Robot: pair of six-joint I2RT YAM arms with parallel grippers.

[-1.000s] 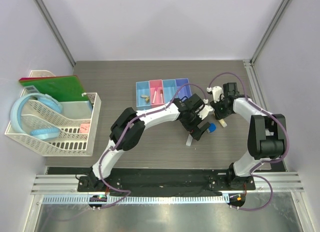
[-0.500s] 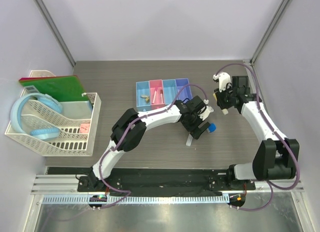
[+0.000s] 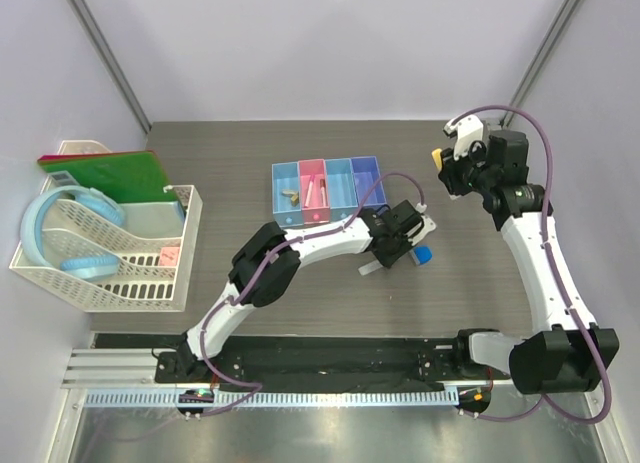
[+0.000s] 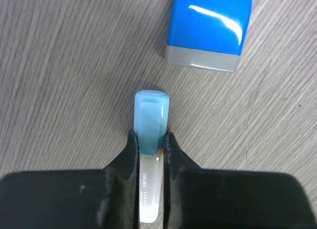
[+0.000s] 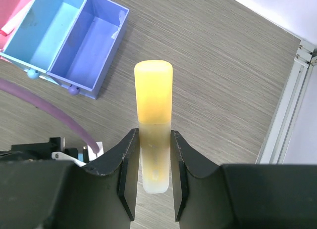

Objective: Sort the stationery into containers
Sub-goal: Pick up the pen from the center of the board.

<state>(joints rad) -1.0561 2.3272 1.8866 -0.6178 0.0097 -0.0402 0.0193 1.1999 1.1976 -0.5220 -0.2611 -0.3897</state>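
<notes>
I will next move my right gripper past the purple bin and down to release the yellow stick [image 5: 154, 98] in the blue bin [image 5: 48, 32] beside it, since I still hold the stick off to the right of the bins.
My left gripper [image 3: 393, 245] is low on the table and shut on the pale blue tube [image 4: 151, 121], whose capped end sticks out past the fingertips. The tube's other end [image 3: 369, 269] trails toward the near edge. The blue block [image 4: 208, 26] lies just beyond it on the wood [image 3: 423, 254]. Lifted at the back right, my right gripper [image 5: 152, 136] is shut on the yellow stick [image 5: 154, 98], seen as a yellow tip [image 3: 437, 158] from above. The containers [image 3: 366, 183] stand in a row at mid-back; a tan piece [image 3: 290, 196] lies in the left blue bin, white pens [image 3: 316, 193] in the pink one.
A white lattice basket [image 3: 120, 268] with a big blue hoop [image 3: 45, 223] and a green board [image 3: 105, 173] stands at the far left. A metal rail [image 5: 292, 100] runs along the table's right edge. The purple bin [image 5: 91, 51] lies below and left of the right gripper.
My left gripper has closed on the pale blue tube and swung it round. The right arm has lifted and moved back and right with the yellow stick.
</notes>
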